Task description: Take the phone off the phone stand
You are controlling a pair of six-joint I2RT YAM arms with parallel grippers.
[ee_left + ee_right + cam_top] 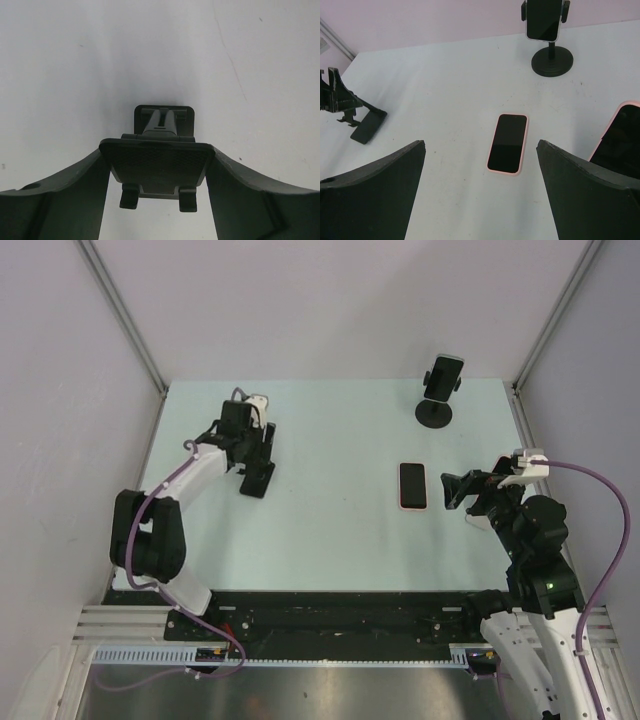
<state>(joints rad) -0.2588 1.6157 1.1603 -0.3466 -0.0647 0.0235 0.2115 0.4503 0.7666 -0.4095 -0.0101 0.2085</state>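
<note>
My left gripper needs to carry the stand outward and to the left in the top view next, to the clear far corner of the tabletop, and let go of it there.
A black folding phone stand (pixel 257 477) stands on the table at the left; it holds no phone. My left gripper (pixel 254 452) is shut on its plate (pixel 157 167), whose side edges touch both fingers in the left wrist view. A phone in a pink case (pixel 413 485) lies flat, screen up, in the middle right of the table. My right gripper (pixel 457 491) is open and empty just right of it. In the right wrist view the phone (pixel 507 143) lies ahead of the open gripper (pixel 481 144).
A second phone (pixel 444 373) is clamped upright on a stand with a round black base (pixel 434 413) at the back right. A pink-edged dark slab (pixel 620 140) shows partly behind my right finger. Grey walls close in the table.
</note>
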